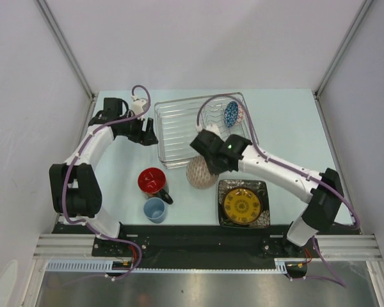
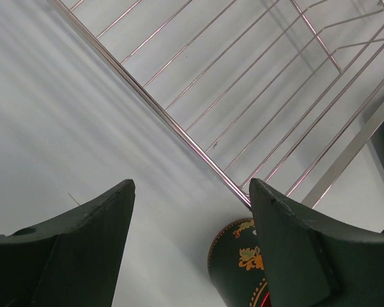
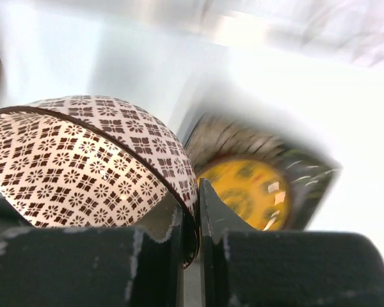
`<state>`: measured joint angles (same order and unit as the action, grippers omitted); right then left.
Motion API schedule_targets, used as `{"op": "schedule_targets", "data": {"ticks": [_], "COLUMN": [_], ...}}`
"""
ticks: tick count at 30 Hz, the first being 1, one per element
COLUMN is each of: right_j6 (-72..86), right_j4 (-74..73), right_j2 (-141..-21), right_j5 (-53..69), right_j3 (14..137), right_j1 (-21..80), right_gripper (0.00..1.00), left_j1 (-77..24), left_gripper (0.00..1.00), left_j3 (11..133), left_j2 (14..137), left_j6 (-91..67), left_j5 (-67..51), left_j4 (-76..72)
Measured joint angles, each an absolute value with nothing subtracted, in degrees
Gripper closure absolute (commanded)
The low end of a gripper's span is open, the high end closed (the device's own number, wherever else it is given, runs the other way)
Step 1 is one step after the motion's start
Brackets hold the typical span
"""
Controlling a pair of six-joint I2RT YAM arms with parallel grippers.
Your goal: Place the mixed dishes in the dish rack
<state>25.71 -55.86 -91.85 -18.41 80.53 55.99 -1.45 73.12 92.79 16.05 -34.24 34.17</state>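
I need to swing my right gripper outward over the rack (image 1: 179,137) next. Then I need to lower the bowl into the near gap beside the blue-patterned bowl (image 1: 231,114) and let go of it, because those wires are empty.
My right gripper (image 1: 208,160) is shut on the rim of the pinkish-beige patterned bowl (image 1: 200,173), held tilted just in front of the dish rack (image 1: 179,137); the wrist view shows the bowl (image 3: 83,160) pinched between the fingers. The blue-patterned bowl (image 1: 231,114) stands on edge in the rack's right part. The yellow plate (image 1: 242,204) lies on the dark square plate (image 1: 262,217). The red-inside mug (image 1: 153,182) and the light-blue cup (image 1: 155,209) stand at front left. My left gripper (image 1: 147,135) is open and empty at the rack's left edge, with the mug (image 2: 240,262) below it.
White enclosure walls stand on the left, the right and at the back. The black mounting rail (image 1: 198,233) with both arm bases runs along the near table edge. The rack's left half (image 2: 256,83) is bare wire.
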Motion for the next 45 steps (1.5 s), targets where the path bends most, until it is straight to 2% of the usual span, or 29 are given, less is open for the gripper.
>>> {"op": "schedule_targets", "data": {"ticks": [3, 7, 10, 15, 24, 45], "right_j6": [28.01, 31.83, 32.73, 33.26, 35.7, 39.31], "right_j4": [-63.07, -70.28, -71.37, -74.7, -77.69, -77.49], "right_j2": [-95.46, -108.68, -116.07, -121.73, -120.09, -125.16], "right_j5": [-29.65, -47.11, -53.43, -59.99, -65.39, -67.22], "right_j3": [94.94, 120.38, 126.93, 124.51, 113.75, 108.86], "right_j1": [55.64, 53.56, 49.52, 42.5, 35.05, 38.37], "right_gripper": [1.0, 1.0, 1.0, 1.0, 1.0, 1.0], "left_j1": [-1.45, -1.39, -1.34, -0.99, -0.58, 2.52], "left_gripper": [0.23, 0.23, 0.23, 0.23, 0.23, 0.23], "left_j3": [73.38, 73.54, 73.54, 73.54, 72.75, 71.26], "left_j2": [92.92, 92.92, 92.92, 92.88, 92.88, 92.14], "left_j6": [16.05, 16.03, 16.03, 16.05, 16.03, 16.05], "left_j5": [-34.22, -34.24, -34.26, -34.35, -34.83, -36.47], "left_j4": [34.09, 34.02, 34.02, 33.98, 33.61, 32.69]}}
